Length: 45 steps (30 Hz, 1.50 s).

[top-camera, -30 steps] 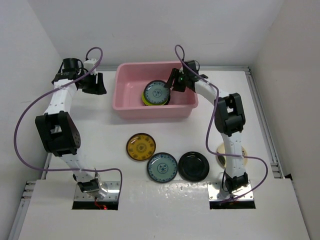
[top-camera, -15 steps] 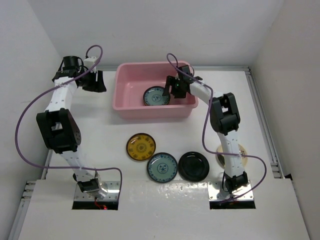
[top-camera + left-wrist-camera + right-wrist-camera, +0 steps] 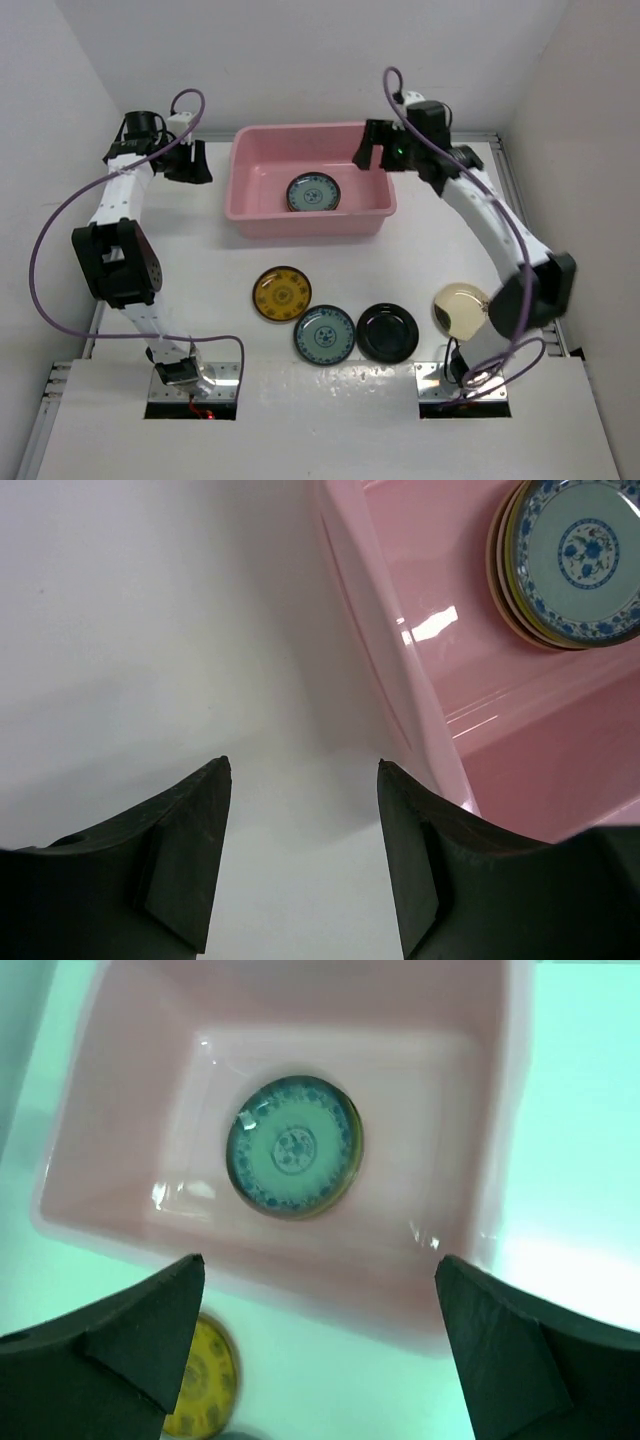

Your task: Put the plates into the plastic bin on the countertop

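My right gripper will next move back and down onto the rim of the cream plate (image 3: 461, 308) on the metal edging side.
The pink plastic bin (image 3: 250, 215) stands at the back of the white countertop (image 3: 220, 290). A blue-grey patterned plate (image 3: 313, 192) lies in it on top of a small stack, also seen in the left wrist view (image 3: 580, 555) and the right wrist view (image 3: 294, 1147). On the countertop lie a yellow-brown plate (image 3: 281, 294), a second blue-grey plate (image 3: 324, 334), a black plate (image 3: 387, 332) and a cream plate (image 3: 461, 308). My right gripper (image 3: 377, 152) is open and empty above the bin's right end. My left gripper (image 3: 190, 165) is open and empty left of the bin.
White walls close in the back and both sides. Metal edging (image 3: 525, 250) runs along the countertop's right side. The bin's outer wall (image 3: 385, 670) is close beside my left gripper. The yellow-brown plate also shows in the right wrist view (image 3: 205, 1385).
My right gripper has risen out of the bin and moved right, leaving the blue-grey plate on the stack. The right arm has swung outward, uncovering the cream plate. The left arm barely moved.
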Tool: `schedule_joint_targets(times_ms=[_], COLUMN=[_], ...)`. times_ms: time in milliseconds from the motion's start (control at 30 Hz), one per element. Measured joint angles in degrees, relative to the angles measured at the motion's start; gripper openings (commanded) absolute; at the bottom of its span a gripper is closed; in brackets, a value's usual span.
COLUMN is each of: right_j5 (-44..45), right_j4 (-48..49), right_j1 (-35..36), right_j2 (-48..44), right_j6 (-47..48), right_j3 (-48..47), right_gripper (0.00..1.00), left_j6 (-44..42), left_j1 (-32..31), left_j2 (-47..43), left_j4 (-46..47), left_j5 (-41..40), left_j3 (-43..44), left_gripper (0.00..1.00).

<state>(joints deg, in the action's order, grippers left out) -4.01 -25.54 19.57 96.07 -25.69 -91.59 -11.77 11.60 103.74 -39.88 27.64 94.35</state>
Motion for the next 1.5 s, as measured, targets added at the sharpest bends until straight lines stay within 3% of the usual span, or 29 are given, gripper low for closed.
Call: schedule_joint_targets(times_ms=[100,167,233,367,567,767,900,1100,1233,1433,1500], right_j5=[1.3,3.3,6.5,13.8,21.5,23.4,21.6,13.8,9.8,4.4,2.6], right_j4=[-3.2,-8.1,-13.4,-21.9,-27.4,-27.9,-23.2,-9.6,3.2,19.2,23.6], right_j1=[-2.0,-4.3,-7.6,-20.8,-38.4,-47.7,-48.5,-47.7,-46.1,-44.1,-43.7], right_j2=[-13.9,-20.9,-25.5,-36.7,-48.3,-50.1,-45.7,-41.6,-40.2,-30.7,-27.6], right_j6=[-1.6,-4.5,-8.6,-17.7,-30.4,-38.0,-38.2,-32.8,-30.5,-29.8,-29.6], right_j3=[16.1,26.6,35.6,49.8,57.0,63.1,68.0,73.0,74.6,74.8,74.6], right_gripper=[0.9,0.78,0.77,0.96,0.96,0.96,0.82,0.72,0.57,0.24,0.06], left_j6=[0.0,0.0,0.0,0.0,0.2,0.2,0.2,0.2,0.2,0.2,0.2], left_j1=[-0.2,-0.4,-0.8,-2.1,-3.0,-3.0,-3.0,-3.0,-2.9,-2.2,-1.9], left_j2=[-0.8,-1.3,-1.8,-2.0,-2.1,-2.1,-2.1,-2.1,-2.1,-2.1,-2.1], left_j4=[0.0,0.1,0.1,0.0,0.0,0.0,-0.2,-0.6,-0.8,-0.8,-0.8], left_j5=[0.2,0.3,0.3,1.0,3.0,4.3,4.8,4.8,4.7,4.4,4.3], left_j3=[0.0,0.0,0.0,0.0,0.0,0.0,0.0,0.0,0.0,0.0,0.0], left_gripper=[0.63,0.63,0.63,0.63,0.63,0.61,0.61,0.61,0.61,0.61,0.61])
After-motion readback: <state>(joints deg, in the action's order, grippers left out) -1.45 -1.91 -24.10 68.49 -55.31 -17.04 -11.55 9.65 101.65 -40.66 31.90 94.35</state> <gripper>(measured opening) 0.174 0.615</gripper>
